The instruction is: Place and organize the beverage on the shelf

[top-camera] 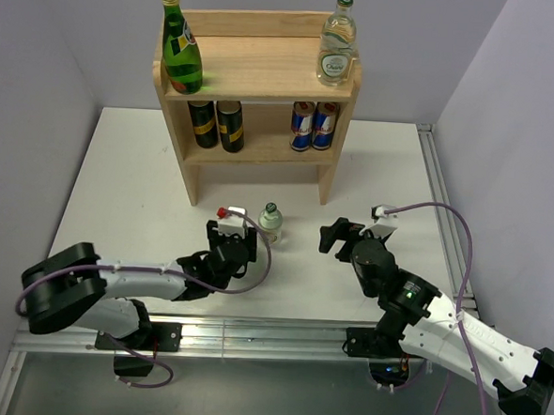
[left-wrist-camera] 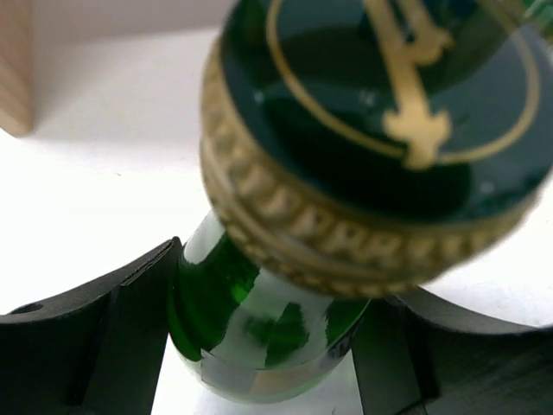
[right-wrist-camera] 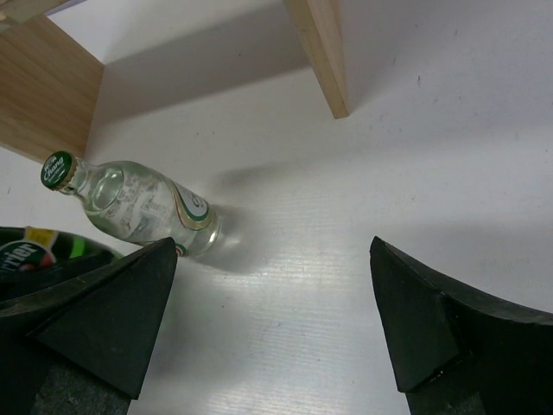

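I will next raise my left gripper and move it outward onto the shelf's free top board (top-camera: 226,73) beside the tall green bottle (top-camera: 181,46) to release its bottle there, because both are green.
The light-wood shelf (top-camera: 267,66) stands at the back of the table. Its top board holds a tall green bottle (top-camera: 181,46) at the left and a clear bottle (top-camera: 336,53) at the right. The lower board holds two dark cans (top-camera: 216,124) and two blue-and-silver cans (top-camera: 314,125). My left gripper (top-camera: 231,250) is shut on a small green bottle (left-wrist-camera: 251,320) with a green-and-gold cap (left-wrist-camera: 380,130); the gripper hides most of it from above. A small clear bottle (top-camera: 270,222) with a green cap stands just right of it, also in the right wrist view (right-wrist-camera: 138,203). My right gripper (top-camera: 336,236) is open and empty, also seen in its own wrist view (right-wrist-camera: 272,246).
The shelf's right leg (right-wrist-camera: 324,52) and left side panel (right-wrist-camera: 43,86) stand beyond the right gripper. Grey walls close in the table on three sides. A metal rail (top-camera: 250,333) runs along the near edge by the arm bases.
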Tool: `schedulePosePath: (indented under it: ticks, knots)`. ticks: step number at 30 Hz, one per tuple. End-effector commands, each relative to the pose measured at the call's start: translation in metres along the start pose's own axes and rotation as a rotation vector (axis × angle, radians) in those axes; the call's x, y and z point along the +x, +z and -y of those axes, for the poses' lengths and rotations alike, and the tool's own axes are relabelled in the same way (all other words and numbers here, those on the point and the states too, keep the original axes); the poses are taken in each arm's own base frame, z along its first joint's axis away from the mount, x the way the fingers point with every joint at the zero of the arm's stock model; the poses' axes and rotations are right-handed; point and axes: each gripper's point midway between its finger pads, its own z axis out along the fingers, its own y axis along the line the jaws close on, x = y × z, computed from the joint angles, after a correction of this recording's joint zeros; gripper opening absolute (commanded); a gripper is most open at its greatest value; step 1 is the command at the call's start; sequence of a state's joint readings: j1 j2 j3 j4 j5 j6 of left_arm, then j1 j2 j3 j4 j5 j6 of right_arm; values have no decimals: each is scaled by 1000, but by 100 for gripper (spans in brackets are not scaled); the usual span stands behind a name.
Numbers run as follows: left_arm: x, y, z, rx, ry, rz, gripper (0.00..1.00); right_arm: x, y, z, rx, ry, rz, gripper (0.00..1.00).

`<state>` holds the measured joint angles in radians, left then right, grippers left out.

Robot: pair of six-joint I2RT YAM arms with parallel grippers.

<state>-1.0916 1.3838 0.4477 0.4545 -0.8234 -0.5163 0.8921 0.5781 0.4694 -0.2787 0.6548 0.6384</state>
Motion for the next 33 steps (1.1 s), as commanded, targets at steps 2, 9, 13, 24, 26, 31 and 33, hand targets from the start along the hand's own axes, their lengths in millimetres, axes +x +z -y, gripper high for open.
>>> schedulePosePath:
  ticks: [2, 9, 13, 24, 26, 31, 33]
  knots:
    - [-87, -16, 15, 15, -117, 118, 0, -3, 1, 2, 9, 17, 17, 100]
    - [-167, -35, 28, 53, -110, 211, 0, -10, 0, -3, -1, 18, 27, 100]
    - [-220, -46, 35, 72, -110, 262, 0, -14, -1, -4, 0, 15, 33, 100]
    - [-388, -75, 29, 64, -89, 472, 0, -20, -2, -8, -7, 13, 42, 100]
    - [-400, -69, 24, 49, -63, 475, 0, -21, -2, -8, -7, 15, 45, 100]
    - [-444, -72, 19, 28, -53, 531, 0, -17, -1, -6, -3, 15, 40, 100]
    - [-461, -76, 15, 36, -68, 560, 0, -15, 0, -5, 0, 16, 39, 100]
